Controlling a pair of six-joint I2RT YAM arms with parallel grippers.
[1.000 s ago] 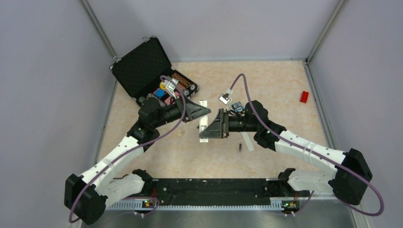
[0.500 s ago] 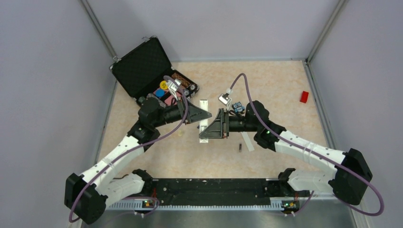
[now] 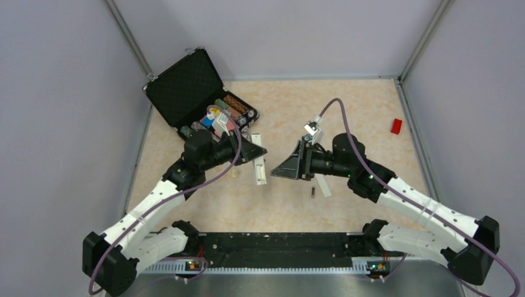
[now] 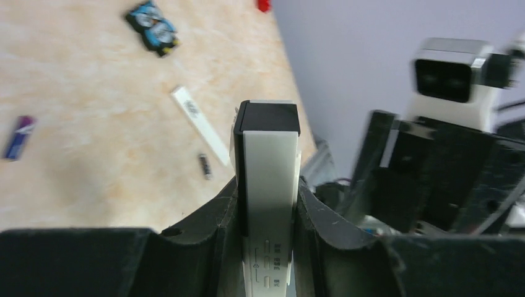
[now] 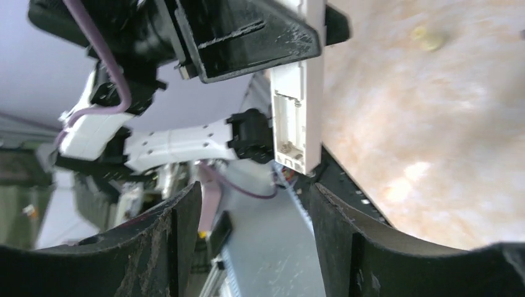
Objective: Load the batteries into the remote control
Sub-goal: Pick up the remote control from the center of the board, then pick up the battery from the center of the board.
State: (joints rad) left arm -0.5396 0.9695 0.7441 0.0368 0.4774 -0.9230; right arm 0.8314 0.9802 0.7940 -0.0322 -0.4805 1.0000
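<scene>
The right gripper tips downward and lowers onto the dark battery next, since the battery lies below it and to its right in the top view.
My left gripper (image 3: 261,152) is shut on the white remote control (image 3: 259,164) and holds it by its sides above the table. The left wrist view shows the remote (image 4: 267,161) between the pads, dark end outward. My right gripper (image 3: 277,173) is open and empty, just right of the remote and apart from it. In the right wrist view the remote (image 5: 298,93) shows an open, empty battery bay. One dark battery (image 3: 313,192) lies on the table beside a white cover strip (image 3: 322,184). The left wrist view shows this battery (image 4: 205,166) and a second, purplish one (image 4: 18,137).
An open black case (image 3: 186,86) with small items stands at the back left. A red block (image 3: 396,126) lies at the far right. A blue-and-black gadget (image 4: 153,28) lies on the table. A small yellowish bit (image 3: 235,174) sits left of the remote.
My right gripper has let go of the remote and pulled back to the right, now open. My left gripper has taken over the remote and has shifted it slightly left and down.
</scene>
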